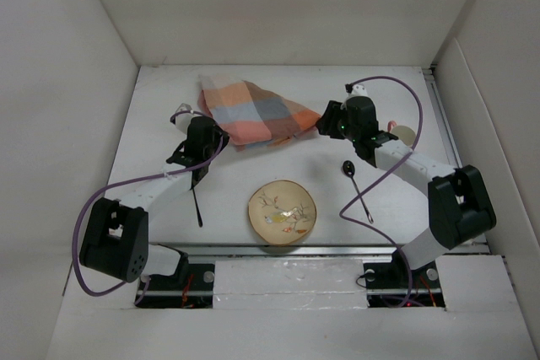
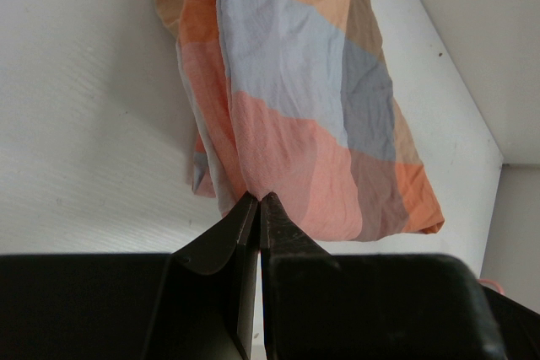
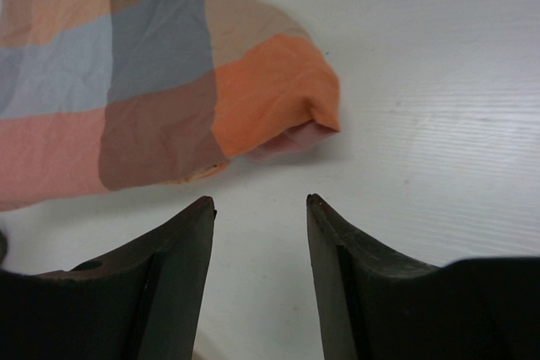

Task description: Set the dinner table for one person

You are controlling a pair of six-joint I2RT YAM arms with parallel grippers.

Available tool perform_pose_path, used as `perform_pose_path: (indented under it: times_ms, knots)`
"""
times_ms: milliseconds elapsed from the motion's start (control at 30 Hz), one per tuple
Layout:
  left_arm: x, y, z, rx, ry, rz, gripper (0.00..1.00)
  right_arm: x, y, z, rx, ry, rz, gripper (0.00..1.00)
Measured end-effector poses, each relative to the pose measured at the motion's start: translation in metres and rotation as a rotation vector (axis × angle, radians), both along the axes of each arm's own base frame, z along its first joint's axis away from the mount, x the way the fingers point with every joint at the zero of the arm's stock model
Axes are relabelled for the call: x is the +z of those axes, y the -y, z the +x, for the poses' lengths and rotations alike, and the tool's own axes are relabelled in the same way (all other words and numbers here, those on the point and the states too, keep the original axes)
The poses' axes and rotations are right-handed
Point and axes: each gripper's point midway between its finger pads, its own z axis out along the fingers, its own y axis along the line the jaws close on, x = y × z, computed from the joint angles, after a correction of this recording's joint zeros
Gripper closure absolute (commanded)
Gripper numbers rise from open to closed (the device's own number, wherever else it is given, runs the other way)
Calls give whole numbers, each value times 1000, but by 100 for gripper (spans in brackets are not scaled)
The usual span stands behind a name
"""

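My right gripper next moves down and left in the top view onto the cloth's folded orange corner [image 1: 310, 120] [image 3: 297, 114], as its open fingers stop short of it.
The white dinner table [image 1: 160, 166] carries an orange-and-blue-grey checked cloth [image 1: 253, 114] at the back middle, rumpled. My left gripper [image 1: 205, 131] is at the cloth's left edge. In the left wrist view its jaws [image 2: 259, 198] are shut with a fold of the cloth [image 2: 287, 99] pinched at the tips. My right gripper [image 1: 326, 120] is open and empty just short of the cloth's right corner [image 3: 270, 99], tips [image 3: 260, 200] apart over bare table. A round patterned plate [image 1: 282, 212] lies near the front middle.
A black spoon [image 1: 355, 179] lies right of the plate, under the right arm's cable. A thin black utensil [image 1: 197, 204] lies left of the plate. A small pale cup [image 1: 406, 134] stands behind the right arm. White walls enclose the table.
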Motion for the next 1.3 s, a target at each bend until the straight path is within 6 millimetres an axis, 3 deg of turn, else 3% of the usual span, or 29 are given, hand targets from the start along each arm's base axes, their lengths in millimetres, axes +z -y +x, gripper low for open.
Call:
perform_pose_path:
  times_ms: [100,233,400,633,833,933,1000,1100,1233,1300]
  knots:
    - [-4,-2,-1,-5,-12,10,100,-27,-15,3,48,-60,38,50]
    - [-4,-12,3,16,-6,-20,100,-57,-26,-7,82,-117,67,46]
    - [6,-21,11,47,21,-45,100,-71,-32,-7,96,-128,84,42]
    - [45,-16,22,39,111,-74,100,-95,-46,16,106,-131,109,38]
    - [51,-22,23,52,126,-77,100,-100,-58,35,99,-95,133,42]
    - [51,-23,23,56,126,-76,100,-98,-62,41,86,-67,138,53]
    - [52,-23,23,57,128,-77,100,-94,-64,47,79,-45,144,79]
    - [57,-23,25,58,138,-79,100,-88,-68,54,70,-11,161,99]
    - [79,-28,34,69,177,-91,100,-74,-59,56,31,25,131,100]
    - [98,-36,43,81,212,-105,100,-51,-48,54,6,57,86,100]
